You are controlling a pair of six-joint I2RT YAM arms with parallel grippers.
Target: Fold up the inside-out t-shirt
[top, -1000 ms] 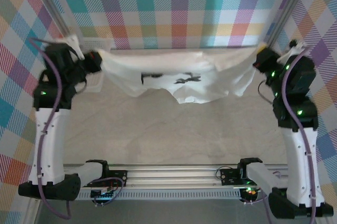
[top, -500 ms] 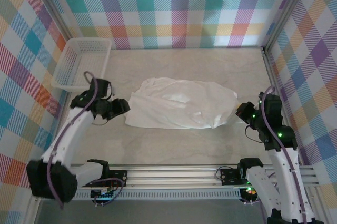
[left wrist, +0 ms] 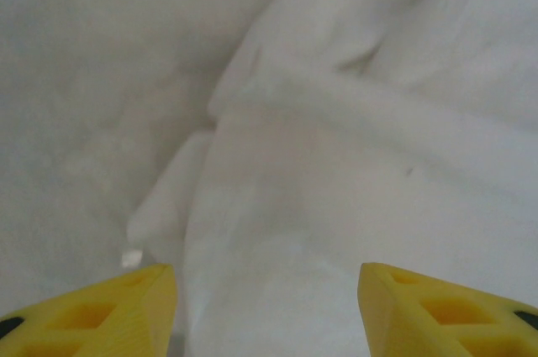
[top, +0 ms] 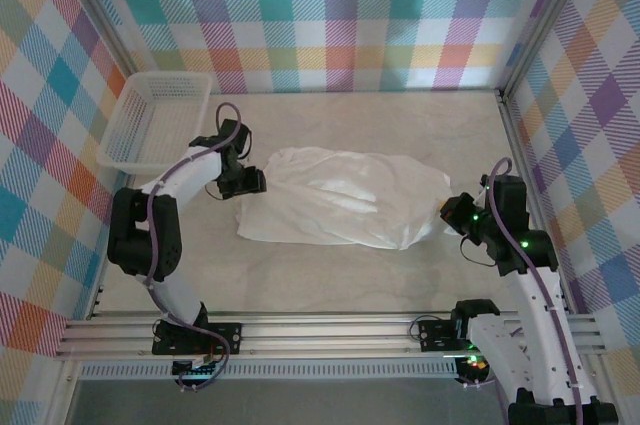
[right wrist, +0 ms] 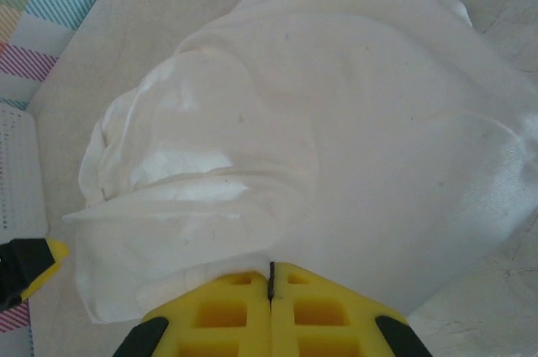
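I will move my open left gripper outward next and close it on the loose folds at the shirt's far corner by the basket, which lies just outward of my gripper.
The inside-out t-shirt is a white cloth with a dark print, now hidden, lying crumpled and roughly oblong across the middle of the table. My left gripper is at its left edge. Its yellow fingers stand open, with white cloth lying loose below and between them, and the gripper's middle holds nothing. My right gripper is at the shirt's right edge. Its fingers are pressed together, and the edge of the shirt runs right into the tips.
A white lattice basket stands at the back left, close behind the left arm; its edge also appears in the right wrist view. Checkered walls enclose the table on three sides. Bare marbled tabletop lies between the shirt and the near rail.
A second ago both grippers held the shirt stretched in the air at the back. It now lies on the table; the left gripper has opened and let go, while the right stays shut.
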